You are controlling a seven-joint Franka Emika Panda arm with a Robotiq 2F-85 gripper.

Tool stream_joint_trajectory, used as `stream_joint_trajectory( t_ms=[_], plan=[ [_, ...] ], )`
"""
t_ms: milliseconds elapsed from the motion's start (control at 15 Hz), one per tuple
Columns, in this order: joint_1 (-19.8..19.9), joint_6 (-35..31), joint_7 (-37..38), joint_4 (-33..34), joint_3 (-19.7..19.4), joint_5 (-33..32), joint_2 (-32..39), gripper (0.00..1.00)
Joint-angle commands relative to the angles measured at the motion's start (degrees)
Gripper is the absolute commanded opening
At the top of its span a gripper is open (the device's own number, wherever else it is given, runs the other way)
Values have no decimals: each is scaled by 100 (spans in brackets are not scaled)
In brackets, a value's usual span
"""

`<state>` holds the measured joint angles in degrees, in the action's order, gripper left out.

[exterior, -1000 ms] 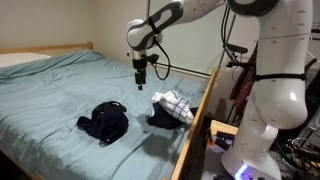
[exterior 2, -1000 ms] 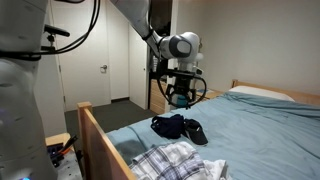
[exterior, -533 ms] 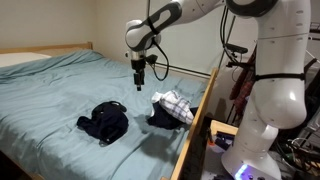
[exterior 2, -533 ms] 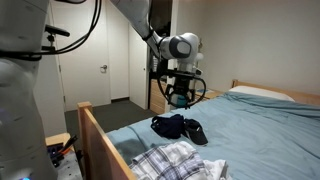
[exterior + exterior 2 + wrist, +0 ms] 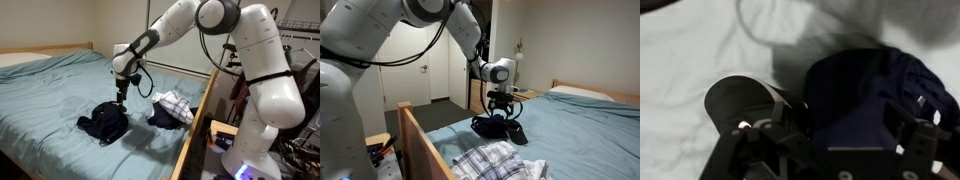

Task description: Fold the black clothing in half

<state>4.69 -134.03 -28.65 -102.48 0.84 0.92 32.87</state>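
The fingers hover by the heap's near edge. My open gripper moves outward and down next onto the heap's middle folds, which lie below and outward of it.
The black clothing [image 5: 103,122] lies crumpled in a heap on the light blue bed sheet [image 5: 50,95]; it also shows in an exterior view [image 5: 502,127] near the bed's foot. My gripper [image 5: 120,99] points straight down at the heap's near edge, just above or touching it [image 5: 498,113]. In the wrist view the dark cloth [image 5: 865,85] fills the space between the spread fingers of my gripper [image 5: 845,128]. The jaws stand open with nothing clamped.
A plaid garment [image 5: 173,104] lies on a dark cloth at the bed's edge, close to the heap, and shows in an exterior view [image 5: 490,160]. The wooden bed frame [image 5: 196,118] runs along that side. A pillow [image 5: 585,92] sits at the head.
The arm has swung from above the bed over to the black clothing and dropped down toward it. The clothing has not moved.
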Motion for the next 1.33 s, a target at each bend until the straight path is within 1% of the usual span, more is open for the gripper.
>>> stream_joint_trajectory(
  t_ms=[0,200,333,400,533,800,933,1000,1200,1267],
  plan=[
    [464,-269,-88,938,544,712,934,100],
    [798,-114,-377,1656,1128,1325,1541,100],
    [875,19,-445,2129,1331,1455,1920,100],
    [872,221,-406,2333,1373,1455,2076,100],
    [788,820,-218,2659,1309,1333,2300,100],
    [497,2463,316,3209,933,1049,2523,100],
    [388,3097,412,3573,789,947,2705,100],
    [286,3180,428,3764,674,820,2809,100],
    [103,2978,150,4310,471,371,3196,100],
    [77,2878,52,4462,451,256,3314,75]
  ],
)
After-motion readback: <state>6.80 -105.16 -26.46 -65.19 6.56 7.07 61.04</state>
